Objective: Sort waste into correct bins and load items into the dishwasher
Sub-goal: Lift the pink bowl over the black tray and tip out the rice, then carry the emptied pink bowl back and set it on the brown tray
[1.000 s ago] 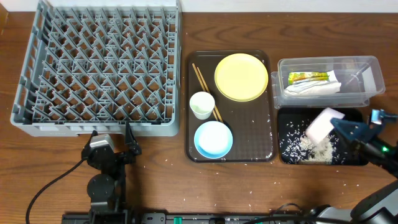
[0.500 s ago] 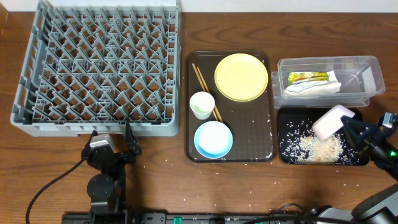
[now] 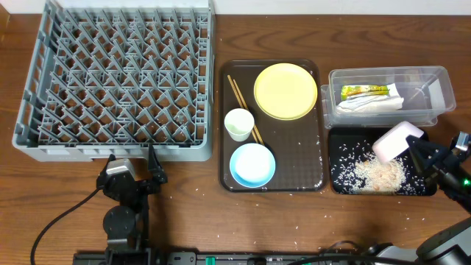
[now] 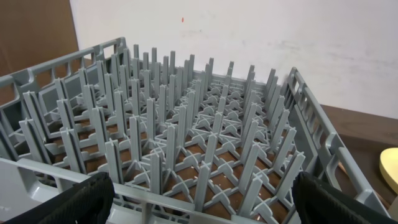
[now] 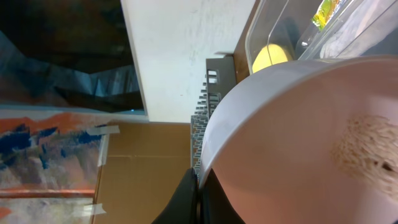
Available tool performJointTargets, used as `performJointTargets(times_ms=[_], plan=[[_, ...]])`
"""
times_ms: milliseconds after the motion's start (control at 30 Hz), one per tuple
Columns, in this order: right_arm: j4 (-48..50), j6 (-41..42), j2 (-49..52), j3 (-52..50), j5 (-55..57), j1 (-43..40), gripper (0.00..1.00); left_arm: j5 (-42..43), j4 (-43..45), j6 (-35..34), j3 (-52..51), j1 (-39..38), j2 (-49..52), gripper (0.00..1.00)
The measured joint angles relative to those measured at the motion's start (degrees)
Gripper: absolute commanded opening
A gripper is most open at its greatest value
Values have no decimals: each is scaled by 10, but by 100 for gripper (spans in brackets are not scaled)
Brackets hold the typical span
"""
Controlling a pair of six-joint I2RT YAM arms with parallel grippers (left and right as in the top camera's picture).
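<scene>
The right gripper swings left in the overhead view over the brown tray's bare near corner (image 3: 302, 158) next, turns the bowl upright, lowers and releases it.
My right gripper (image 3: 414, 152) is shut on the rim of the white bowl (image 3: 397, 140), which it holds tipped on its side over the black tray (image 3: 339, 140). A heap of rice (image 3: 379, 175) lies in that tray, and a patch of rice (image 5: 367, 149) clings inside the bowl (image 5: 311, 124). The clear tub (image 3: 436, 79) holds the snack wrapper (image 3: 364, 91) and crumpled paper (image 3: 370, 105). Yellow plate (image 3: 285, 90), cup (image 3: 238, 124), blue bowl (image 3: 252, 164) and chopsticks (image 3: 237, 92) sit on the brown tray. My left gripper (image 3: 132, 165) stands open and empty at the front edge of the grey rack (image 3: 118, 77).
The brown serving tray (image 3: 309, 173) lies between the rack and the two bins. Loose rice grains (image 3: 313, 143) dot its right side and the table in front of it. The rack (image 4: 199, 124) fills the left wrist view with upright pegs.
The right gripper has carried the white bowl to the right and a little further back over the black tray. The rice heap below has grown. The left arm has not moved.
</scene>
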Motion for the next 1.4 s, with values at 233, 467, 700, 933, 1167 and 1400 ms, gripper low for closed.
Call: performJointTargets(times_ms=[233,467,700,933,1167,1400], plan=[[-3,0,0,0,4,0,1,0,0,0,0,0,0,92],[33,33,0,0,6,0,1,0,0,0,0,0,0,92],[49,63,0,0,32,-3,1,0,0,0,0,0,0,92],[50,87,0,0,70,-16,1,0,0,0,0,0,0,92],[55,89,0,-1,77,-16,1,0,0,0,0,0,0,92],[48,89,0,-1,95,-10,1,0,0,0,0,0,0,92]])
